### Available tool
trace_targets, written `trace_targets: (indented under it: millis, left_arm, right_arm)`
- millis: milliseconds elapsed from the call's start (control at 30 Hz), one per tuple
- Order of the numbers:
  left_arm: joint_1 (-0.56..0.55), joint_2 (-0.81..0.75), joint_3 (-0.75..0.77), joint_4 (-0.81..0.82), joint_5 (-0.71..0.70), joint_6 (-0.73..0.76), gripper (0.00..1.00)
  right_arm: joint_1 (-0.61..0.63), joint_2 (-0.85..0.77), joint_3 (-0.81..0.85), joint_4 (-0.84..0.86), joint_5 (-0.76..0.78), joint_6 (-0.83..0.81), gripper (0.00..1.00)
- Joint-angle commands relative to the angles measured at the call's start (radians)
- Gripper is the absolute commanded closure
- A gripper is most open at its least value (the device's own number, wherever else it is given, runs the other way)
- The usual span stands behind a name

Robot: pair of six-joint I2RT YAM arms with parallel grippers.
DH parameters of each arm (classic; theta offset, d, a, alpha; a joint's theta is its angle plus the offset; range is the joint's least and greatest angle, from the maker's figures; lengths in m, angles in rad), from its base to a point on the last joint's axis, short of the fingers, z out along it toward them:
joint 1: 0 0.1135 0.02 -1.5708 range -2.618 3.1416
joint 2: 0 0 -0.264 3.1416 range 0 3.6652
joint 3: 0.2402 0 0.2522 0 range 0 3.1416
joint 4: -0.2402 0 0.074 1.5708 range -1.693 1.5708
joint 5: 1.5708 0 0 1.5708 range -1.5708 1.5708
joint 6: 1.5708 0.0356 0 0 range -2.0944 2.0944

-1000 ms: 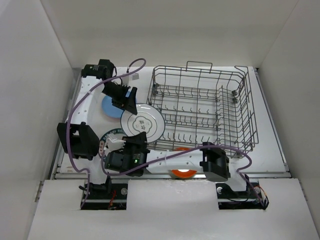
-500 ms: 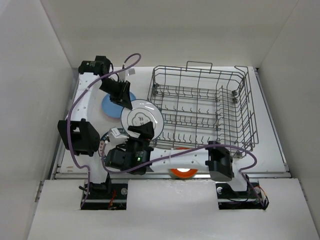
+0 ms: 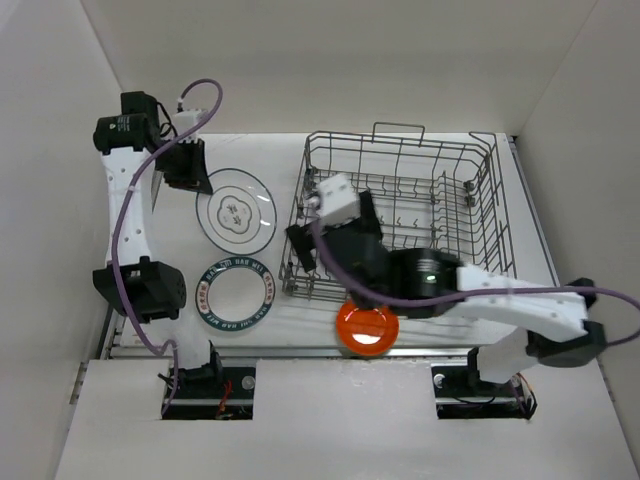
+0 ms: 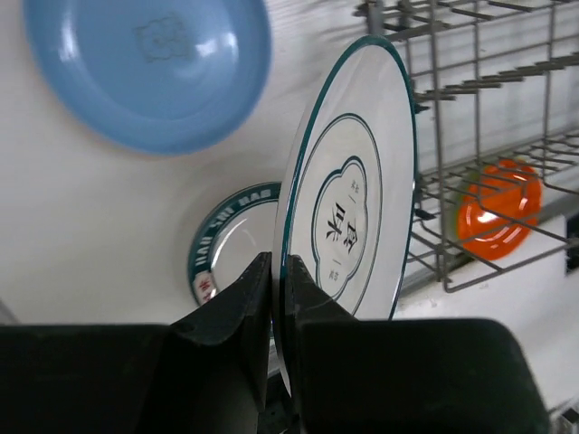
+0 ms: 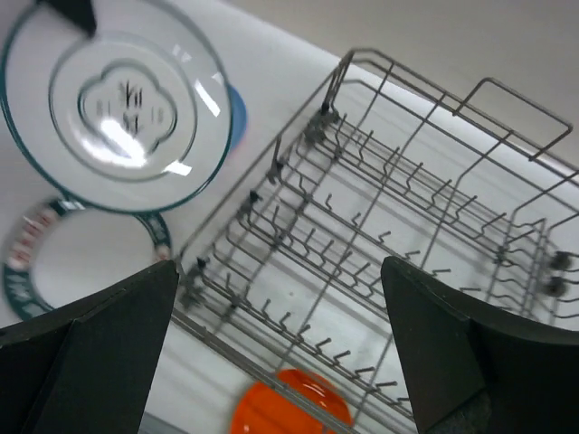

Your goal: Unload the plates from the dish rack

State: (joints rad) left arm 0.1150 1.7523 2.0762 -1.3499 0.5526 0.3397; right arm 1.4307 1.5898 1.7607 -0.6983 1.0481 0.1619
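Note:
Next, my left gripper brings the teal-rimmed plate back and down and releases it onto the plate with the dark patterned rim [image 3: 236, 293] [image 4: 222, 244], lying flat and empty.
My left gripper [image 3: 196, 184] [image 4: 278, 262] is shut on the rim of a white plate with a thin teal rim [image 3: 236, 208] [image 4: 348, 190], held tilted above the table left of the dish rack [image 3: 400, 215]. A blue plate [image 4: 149, 68] lies beneath and beyond it. A white plate with a dark patterned rim [image 3: 236, 293] [image 4: 222, 244] lies flat nearer the arms. An orange plate [image 3: 367, 328] [image 5: 289, 407] lies in front of the rack. My right gripper [image 3: 335, 240] [image 5: 279, 264] hangs open over the rack's front left corner, holding nothing.
The grey wire rack [image 5: 407, 208] fills the right half of the table, its rows of tines pointing up. White walls close in on the left, right and back. The right arm [image 3: 500, 300] stretches across the rack's near edge.
My right gripper let go of the teal-rimmed plate, opened wide and swung right over the rack. My left gripper shut on the plate and carried it up and left, over the blue plate.

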Motion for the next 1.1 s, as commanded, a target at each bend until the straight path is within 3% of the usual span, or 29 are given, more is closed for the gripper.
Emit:
trace_targets:
  millis: [0,167,467,500,533,567,600,667,733,800,967,1067]
  left_arm:
    - [0.037,-0.103,0.01,-0.172,-0.048,0.039,1.0]
    - [0.07,-0.123,-0.238,-0.127,-0.16,0.125,1.0]
    - [0.071,-0.143,-0.649,-0.015,-0.161,0.242,1.0]
    - [0.071,-0.152,-0.683,-0.005,-0.136,0.263,0.93]
    - [0.071,-0.152,-0.683,0.006,-0.126,0.263,0.93]
    - [0.071,-0.152,-0.695,0.015,-0.126,0.263,0.84]
    - [0.071,-0.152,-0.715,0.029,-0.126,0.263,0.6]
    - [0.071,-0.14,-0.725,0.08,-0.151,0.263,0.35]
    - [0.071,-0.122,-0.734,0.089,-0.164,0.24,0.17]
    - [0.071,-0.122,-0.725,0.098,-0.174,0.24,0.06]
    - [0.026,-0.183,-0.712,0.136,-0.261,0.191,0.03]
    - [-0.011,-0.24,-0.682,0.161,-0.286,0.17,0.02]
  right_arm:
    - [-0.052,-0.141,-0.072,0.125,-0.132,0.082,0.0]
    - [-0.078,-0.165,-0.102,0.074,-0.114,0.116,0.0]
    - [-0.096,-0.133,-0.113,0.016,-0.092,0.2,0.0]
    - [-0.096,-0.133,-0.122,0.016,-0.092,0.214,0.0]
    - [-0.096,-0.133,-0.122,0.016,-0.092,0.214,0.0]
    - [-0.096,-0.142,-0.122,0.016,-0.102,0.223,0.0]
    - [-0.096,-0.142,-0.133,0.016,-0.102,0.223,0.0]
    - [-0.096,-0.142,-0.133,0.016,-0.102,0.223,0.0]
    - [-0.096,-0.142,-0.133,0.006,-0.102,0.232,0.0]
    - [-0.096,-0.142,-0.133,-0.003,-0.102,0.232,0.0]
    - [-0.142,-0.151,-0.133,-0.044,-0.083,0.333,0.0]
    - [-0.243,-0.151,-0.123,-0.124,-0.137,0.453,0.0]
